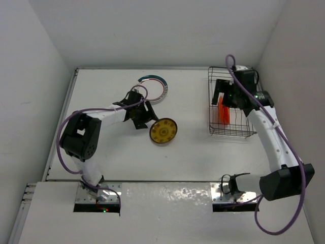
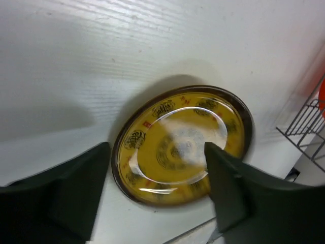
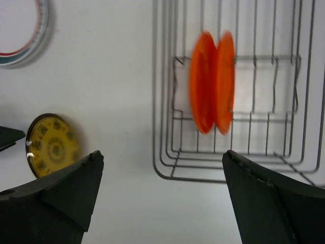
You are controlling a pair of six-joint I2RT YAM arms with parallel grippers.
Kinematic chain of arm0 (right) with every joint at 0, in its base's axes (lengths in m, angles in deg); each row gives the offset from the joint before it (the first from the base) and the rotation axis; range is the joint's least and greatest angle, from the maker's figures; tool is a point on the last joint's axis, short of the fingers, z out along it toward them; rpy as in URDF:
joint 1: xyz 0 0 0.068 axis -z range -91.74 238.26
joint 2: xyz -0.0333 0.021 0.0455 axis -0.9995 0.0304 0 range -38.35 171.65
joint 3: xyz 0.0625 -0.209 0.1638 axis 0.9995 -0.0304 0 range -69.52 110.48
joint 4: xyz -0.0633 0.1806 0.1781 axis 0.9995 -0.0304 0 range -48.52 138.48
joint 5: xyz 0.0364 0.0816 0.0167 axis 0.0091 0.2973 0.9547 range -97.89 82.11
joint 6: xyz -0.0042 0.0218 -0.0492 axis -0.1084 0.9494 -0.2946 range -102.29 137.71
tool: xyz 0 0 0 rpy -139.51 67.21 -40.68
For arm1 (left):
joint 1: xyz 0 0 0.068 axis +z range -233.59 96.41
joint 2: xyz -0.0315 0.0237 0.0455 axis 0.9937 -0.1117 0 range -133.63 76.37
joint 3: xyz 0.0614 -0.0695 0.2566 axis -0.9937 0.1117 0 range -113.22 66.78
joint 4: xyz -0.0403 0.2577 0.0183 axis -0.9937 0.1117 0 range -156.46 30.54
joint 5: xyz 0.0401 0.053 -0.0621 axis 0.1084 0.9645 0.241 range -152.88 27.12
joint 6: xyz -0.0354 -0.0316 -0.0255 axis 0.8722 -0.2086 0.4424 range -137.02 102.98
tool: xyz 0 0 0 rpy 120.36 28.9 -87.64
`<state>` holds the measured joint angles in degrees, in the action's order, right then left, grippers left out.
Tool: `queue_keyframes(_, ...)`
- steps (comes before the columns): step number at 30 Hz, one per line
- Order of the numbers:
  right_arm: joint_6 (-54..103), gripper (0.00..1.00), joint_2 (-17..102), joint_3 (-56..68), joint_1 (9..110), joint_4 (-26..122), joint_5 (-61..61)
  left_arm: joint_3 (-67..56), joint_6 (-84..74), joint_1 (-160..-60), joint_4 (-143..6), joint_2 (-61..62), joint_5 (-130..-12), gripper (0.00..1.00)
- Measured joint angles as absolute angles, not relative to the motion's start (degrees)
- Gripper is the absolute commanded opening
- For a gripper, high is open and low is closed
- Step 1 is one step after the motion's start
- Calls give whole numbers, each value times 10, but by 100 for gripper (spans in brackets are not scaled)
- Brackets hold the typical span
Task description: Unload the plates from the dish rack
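Observation:
The two orange-red plates stand on edge, so next my right gripper will go down into the rack onto the upper rim of the one farther from the yellow plate.
The dark wire dish rack [image 1: 242, 133] stands at the right, with two orange-red plates [image 1: 223, 115] upright on edge inside; both show in the right wrist view [image 3: 212, 81] in the rack [image 3: 167, 175]. An amber-yellow plate [image 1: 163, 130] is dropping, tilted, from my left gripper onto the table. A white plate with a teal rim ring [image 1: 152, 89] lies further back. My left gripper [image 1: 143, 118] is open just left of the yellow plate [image 2: 183, 145], which lies below the spread fingers [image 2: 76, 188]. My right gripper [image 1: 222, 94] hangs open and empty over the rack [image 3: 162, 152].
White walls close in the table at the back and both sides. The rack's corner [image 2: 304, 122] shows at the right of the left wrist view. The yellow plate [image 3: 51, 145] and teal-rimmed plate [image 3: 28, 48] show left of the rack in the right wrist view.

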<state>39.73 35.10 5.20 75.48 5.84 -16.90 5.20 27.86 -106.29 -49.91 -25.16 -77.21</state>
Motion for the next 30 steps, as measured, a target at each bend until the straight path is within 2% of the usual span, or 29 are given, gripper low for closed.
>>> queue_keyframes(1,406,93,357,53,788,45,-156,54,281,-1065,-498,-252,-766,82)
queue_keyframes(4,418,79,385,59,847,14,-132,55,280,-1065,-478,-252,-738,90)
queue_keyframes(5,418,72,399,63,861,7,-125,54,277,-1065,-466,-252,-726,91)
queue_keyframes(6,417,59,414,69,871,0,-119,53,273,-1065,-449,-252,-711,91)
queue_keyframes(9,415,50,463,85,887,-4,-105,49,257,-1065,-391,-247,-670,93)
queue_keyframes(14,406,40,521,88,893,-3,-100,32,223,-1065,-316,-206,-619,94)
queue_keyframes(20,391,38,545,109,893,-4,-109,-11,189,-1065,-280,-146,-606,94)
queue_keyframes(25,374,32,550,124,893,4,-119,-19,173,-1065,-264,-140,-607,94)
queue_keyframes(30,353,31,572,127,894,19,-129,-19,164,-1065,-254,-140,-614,94)
